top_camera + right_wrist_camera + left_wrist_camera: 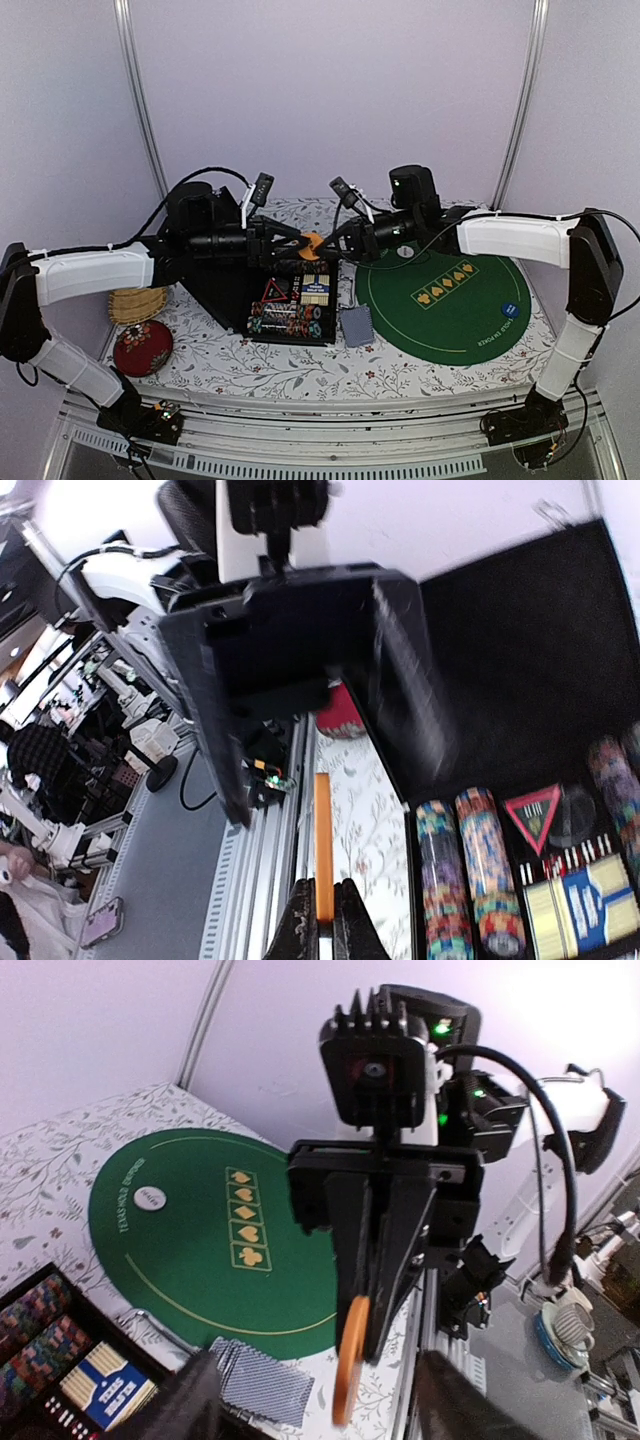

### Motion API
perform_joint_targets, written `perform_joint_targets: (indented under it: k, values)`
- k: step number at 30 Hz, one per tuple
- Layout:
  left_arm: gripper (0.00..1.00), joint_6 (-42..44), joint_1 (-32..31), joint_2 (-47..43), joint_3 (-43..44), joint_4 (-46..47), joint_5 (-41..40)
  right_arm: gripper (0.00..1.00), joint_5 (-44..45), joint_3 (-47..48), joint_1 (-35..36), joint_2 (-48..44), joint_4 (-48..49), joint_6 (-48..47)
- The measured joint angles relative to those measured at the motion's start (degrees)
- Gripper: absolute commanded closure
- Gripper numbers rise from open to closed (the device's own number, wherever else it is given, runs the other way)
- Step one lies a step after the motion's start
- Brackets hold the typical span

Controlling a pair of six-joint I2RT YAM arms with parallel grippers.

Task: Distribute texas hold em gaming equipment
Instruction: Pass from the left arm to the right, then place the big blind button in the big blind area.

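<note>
I need to move my right gripper back and down onto the bare near edge of the green mat to release the disc. My open left gripper is clear of it.
An orange button disc hangs in the air above the open black case, between both grippers. My right gripper is shut on the disc's lower edge, seen edge-on. My left gripper stands open, its fingers wide on either side of the disc and apart from it. Rows of striped poker chips lie in the case. A folded grey-blue cloth lies beside the green mat, which carries another button disc.
A red round cushion and a wicker basket sit at the left of the flowered tablecloth. The case lid lies open towards the left arm. The metal rail runs along the near edge.
</note>
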Motion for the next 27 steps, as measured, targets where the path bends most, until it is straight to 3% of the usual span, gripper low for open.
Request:
perform_joint_targets:
  k: [3,10,18,27]
  values:
    - [0.06,1.92,-0.04,-0.46,0.24,-4.79,-5.51,0.98,1.07,-3.13,-2.64,-3.10,-6.16,-0.70]
    - [0.05,6.12,-0.04,-1.70,0.70,-12.55,-16.59,0.98,4.76,-21.66,-12.26,-14.95,-22.12,2.86]
    - [0.05,7.19,-0.04,0.83,3.37,-14.40,-18.21,0.98,8.28,-38.10,-15.17,-20.76,-35.54,9.68]
    - [0.05,7.41,-0.04,1.25,3.45,-15.34,-18.51,0.98,13.16,-44.65,-24.26,-24.70,-39.34,14.40]
